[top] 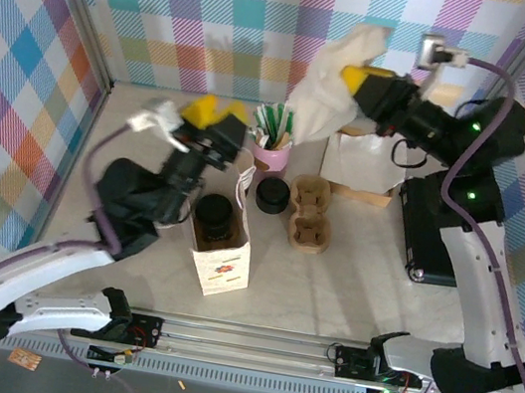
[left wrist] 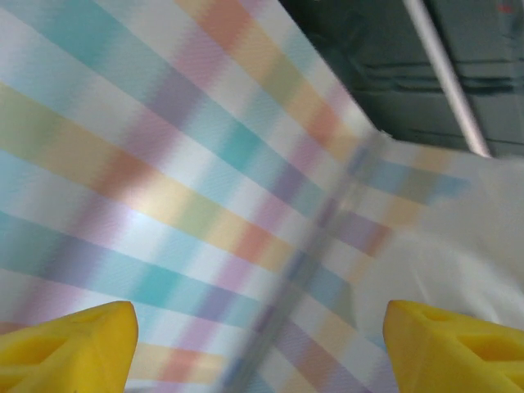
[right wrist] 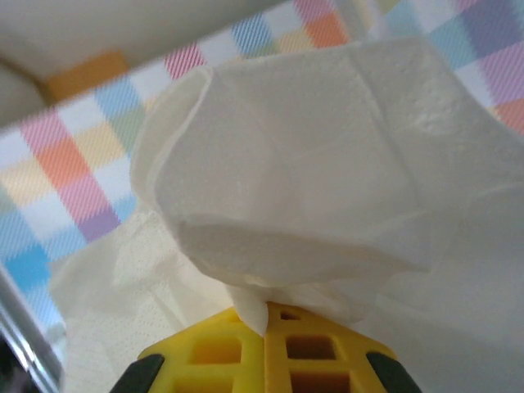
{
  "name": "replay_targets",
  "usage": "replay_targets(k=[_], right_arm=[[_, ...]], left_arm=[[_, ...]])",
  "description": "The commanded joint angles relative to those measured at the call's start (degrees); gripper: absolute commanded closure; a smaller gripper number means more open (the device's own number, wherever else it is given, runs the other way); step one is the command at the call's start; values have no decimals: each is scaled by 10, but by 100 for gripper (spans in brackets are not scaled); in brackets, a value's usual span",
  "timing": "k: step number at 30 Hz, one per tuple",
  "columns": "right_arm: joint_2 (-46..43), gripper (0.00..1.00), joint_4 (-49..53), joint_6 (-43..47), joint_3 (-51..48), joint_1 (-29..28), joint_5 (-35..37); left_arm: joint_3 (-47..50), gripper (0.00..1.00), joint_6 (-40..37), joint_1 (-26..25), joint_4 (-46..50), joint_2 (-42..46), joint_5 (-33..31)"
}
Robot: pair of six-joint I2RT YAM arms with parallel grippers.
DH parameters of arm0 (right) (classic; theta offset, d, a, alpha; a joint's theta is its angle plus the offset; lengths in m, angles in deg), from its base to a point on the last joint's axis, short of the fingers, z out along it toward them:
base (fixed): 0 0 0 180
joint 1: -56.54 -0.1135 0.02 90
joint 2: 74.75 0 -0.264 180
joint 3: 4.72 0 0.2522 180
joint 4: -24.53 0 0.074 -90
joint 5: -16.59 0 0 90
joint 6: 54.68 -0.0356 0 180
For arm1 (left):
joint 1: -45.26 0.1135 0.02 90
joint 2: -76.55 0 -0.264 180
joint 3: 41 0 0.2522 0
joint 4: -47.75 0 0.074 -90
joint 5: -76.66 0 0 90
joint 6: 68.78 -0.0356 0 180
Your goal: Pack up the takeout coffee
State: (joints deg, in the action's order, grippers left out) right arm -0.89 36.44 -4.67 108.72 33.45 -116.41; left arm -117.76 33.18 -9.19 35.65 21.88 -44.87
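Observation:
My right gripper should next move the napkin (top: 329, 89) back and down into the white bag's opening, because the opening is below my right gripper and closer to my base.
The takeout coffee (top: 214, 215) stands inside an open white paper bag (top: 223, 263) in the middle of the table, with its round black lid showing at the bag's mouth. My left gripper (top: 214, 114) hovers just behind the bag. In the left wrist view its yellow fingers (left wrist: 72, 350) stand wide apart, open, with nothing between them and the plaid wall ahead. My right gripper (top: 360, 78) is raised at the back, shut on a crumpled white napkin (top: 329, 89). Seen from the right wrist, the napkin (right wrist: 327, 164) billows above the pinched yellow fingertips (right wrist: 221, 340).
A pink cup of stirrers (top: 273, 148) stands behind the bag. Beside it are a stack of black lids (top: 271, 195) and a cardboard cup carrier (top: 310, 215). A brown box of white napkins (top: 363, 168) and a black box (top: 427, 234) sit on the right. Plaid walls enclose the table.

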Motion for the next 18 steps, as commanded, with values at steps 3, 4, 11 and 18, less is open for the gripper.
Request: replay_targets(k=[3, 4, 11, 18], right_arm=[[29, 100, 242, 313, 48, -132, -6], [35, 100, 255, 341, 45, -155, 10], [90, 100, 298, 526, 40, -265, 52], [127, 100, 260, 682, -13, -326, 127]], left_arm=[[-80, 23, -78, 3, 301, 50, -235], [-85, 24, -88, 3, 315, 58, -241], [-90, 25, -72, 3, 380, 95, -265], [-92, 25, -39, 3, 435, 104, -260]])
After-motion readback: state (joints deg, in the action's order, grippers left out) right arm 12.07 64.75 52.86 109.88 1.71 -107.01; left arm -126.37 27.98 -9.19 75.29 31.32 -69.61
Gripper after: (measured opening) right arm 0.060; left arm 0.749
